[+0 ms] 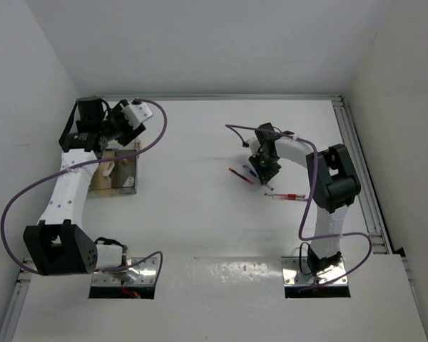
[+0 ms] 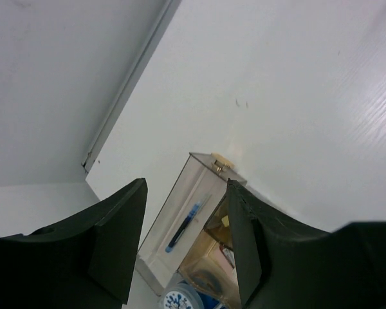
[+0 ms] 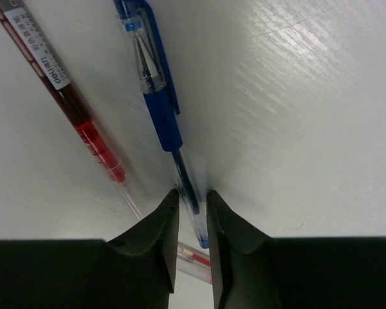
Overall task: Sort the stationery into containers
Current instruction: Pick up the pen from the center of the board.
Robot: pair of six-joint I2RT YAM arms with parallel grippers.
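My left gripper swings to the right in the top view and closes on the blue pen's grip (image 1: 253,174) next, since it is clear of the other gripper's fingers.
My right gripper (image 3: 192,196) is down at the table, its jaws closed to a narrow gap on the thin clear rear end of a blue pen (image 3: 156,87). In the top view it (image 1: 264,169) is at centre right. A red pen (image 3: 59,95) lies just left of the blue one, and another red pen (image 1: 287,196) lies nearer the right arm. My left gripper (image 2: 186,185) is open and empty above the clear plastic box (image 2: 162,225), which holds a blue pen (image 2: 183,225). A blue-white roll (image 2: 179,301) sits by the box's near end.
A brownish see-through compartment (image 2: 209,257) adjoins the clear box; both sit at the left of the table (image 1: 116,174). A metal rail (image 1: 360,171) runs along the right edge. Walls enclose the table at the back and sides. Purple cables loop off both arms.
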